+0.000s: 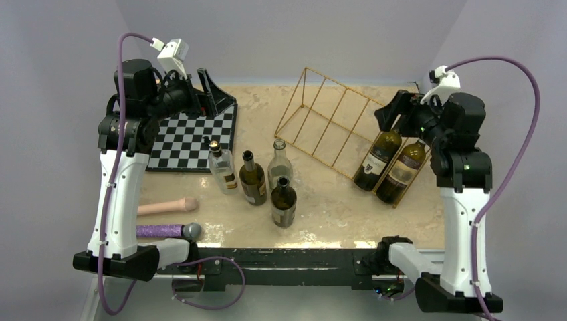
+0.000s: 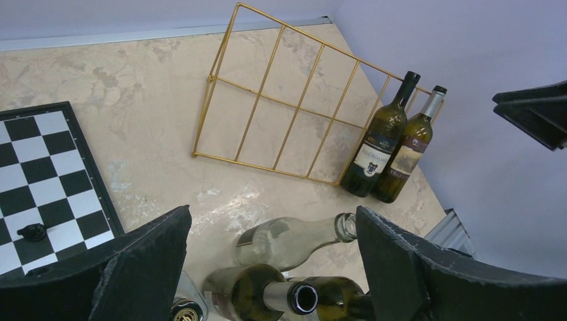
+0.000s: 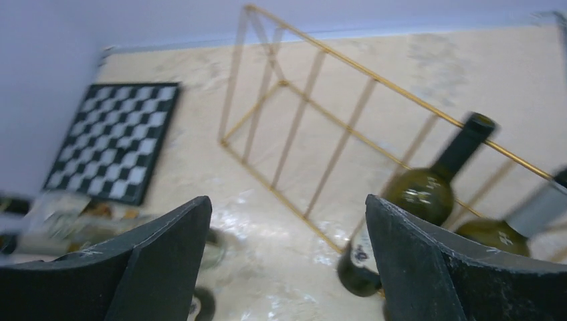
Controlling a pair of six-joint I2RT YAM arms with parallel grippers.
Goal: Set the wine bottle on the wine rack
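Observation:
With rack [image 1: 348,89] slots still empty, I will swing my right gripper back and down onto the front dark bottle's neck [image 1: 283,182], which is to its left in the top view.
The gold wire wine rack [image 1: 348,89] stands at the back right of the table. Two dark wine bottles [image 1: 378,157] [image 1: 403,167] lie in its right-hand slots, necks up the slope. Several more bottles stand upright mid-table, among them a clear one [image 1: 279,164] and a dark one [image 1: 283,202]. My right gripper [image 1: 394,110] is open and empty above the racked bottles' necks. My left gripper [image 1: 204,90] is open and empty, raised over the back of the checkered board. The left wrist view shows the rack [image 2: 287,102], a racked bottle [image 2: 381,144] and the upright clear bottle [image 2: 287,241] between the open fingers.
A checkered board [image 1: 194,137] lies at the back left, with a small black piece [image 2: 31,232] on it. A beige stick [image 1: 167,206] and a purple-handled microphone [image 1: 170,231] lie at the front left. The rack's left slots [image 3: 345,137] hold nothing.

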